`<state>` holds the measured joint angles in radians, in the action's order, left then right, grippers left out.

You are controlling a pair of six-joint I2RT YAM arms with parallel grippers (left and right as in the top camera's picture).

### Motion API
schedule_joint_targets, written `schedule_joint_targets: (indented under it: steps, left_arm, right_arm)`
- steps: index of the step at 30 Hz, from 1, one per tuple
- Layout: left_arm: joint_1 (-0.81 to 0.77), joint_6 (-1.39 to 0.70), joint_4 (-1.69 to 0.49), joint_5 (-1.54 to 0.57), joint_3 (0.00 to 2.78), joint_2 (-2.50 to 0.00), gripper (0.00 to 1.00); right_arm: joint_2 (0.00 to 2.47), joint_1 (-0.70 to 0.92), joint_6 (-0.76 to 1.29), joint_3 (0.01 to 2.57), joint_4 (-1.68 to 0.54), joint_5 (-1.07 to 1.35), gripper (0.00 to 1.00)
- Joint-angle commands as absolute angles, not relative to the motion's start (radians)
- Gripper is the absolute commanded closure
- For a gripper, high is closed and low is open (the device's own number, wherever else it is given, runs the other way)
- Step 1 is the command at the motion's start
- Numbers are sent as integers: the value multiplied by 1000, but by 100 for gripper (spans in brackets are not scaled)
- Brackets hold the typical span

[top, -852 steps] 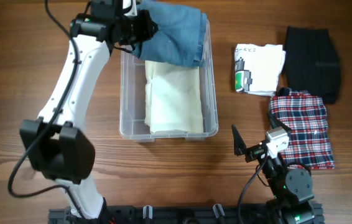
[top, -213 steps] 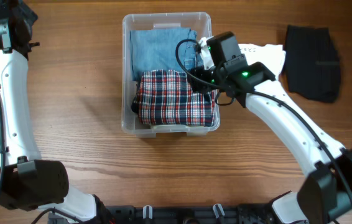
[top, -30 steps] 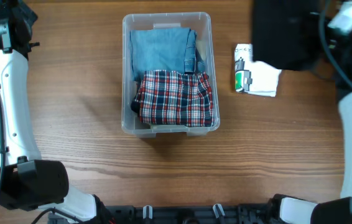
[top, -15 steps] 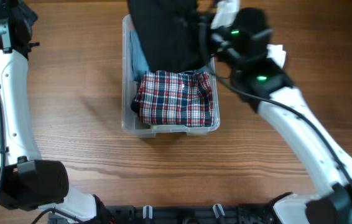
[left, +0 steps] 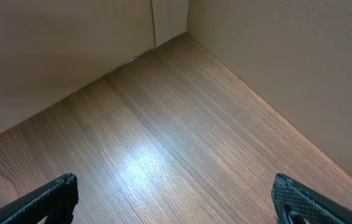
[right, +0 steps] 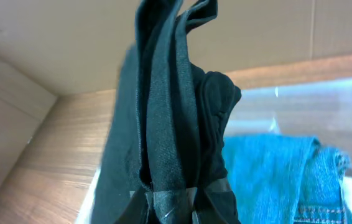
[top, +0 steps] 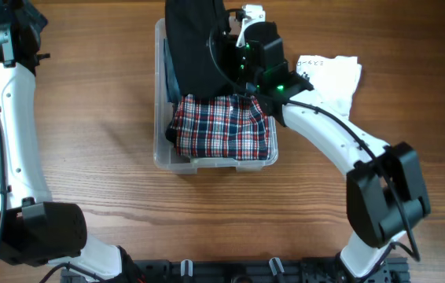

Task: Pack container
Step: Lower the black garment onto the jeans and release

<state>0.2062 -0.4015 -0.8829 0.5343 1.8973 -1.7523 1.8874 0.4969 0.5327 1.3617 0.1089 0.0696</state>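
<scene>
I will next lower the black garment with my right gripper and then pull it slightly back toward the plaid garment.
The clear container stands at the table's centre. A plaid garment fills its near half, and a strip of blue denim shows beneath. My right gripper is shut on a black garment, which hangs over the container's far half. In the right wrist view the black garment rises in folds from the closed gripper, with the denim and the container's clear wall behind it. My left gripper stands open over bare wood at the far left, holding nothing.
A folded white garment with a printed patch lies to the right of the container. The left arm runs along the left edge of the table. Brown walls close off the table's far corner in the left wrist view.
The right arm has swung left from the table's right side, carrying the black garment over the container's far half. The left arm has moved from the container to the far left.
</scene>
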Motion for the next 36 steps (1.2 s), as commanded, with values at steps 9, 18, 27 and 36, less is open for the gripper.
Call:
schedule_joint_targets:
  steps: [9, 18, 27, 36]
  left_arm:
    - [212, -389, -881, 551, 1897, -1757, 0]
    - [212, -389, -881, 551, 1897, -1757, 0]
    - [212, -389, -881, 551, 1897, -1757, 0]
    - [212, -389, -881, 551, 1897, -1757, 0]
  right_arm:
    - [1926, 496, 630, 1374, -28, 52, 96]
    - [1926, 496, 633, 1374, -129, 2, 96]
    - [1926, 496, 631, 1374, -155, -49, 77]
    - [1878, 493, 490, 1375, 6, -49, 1]
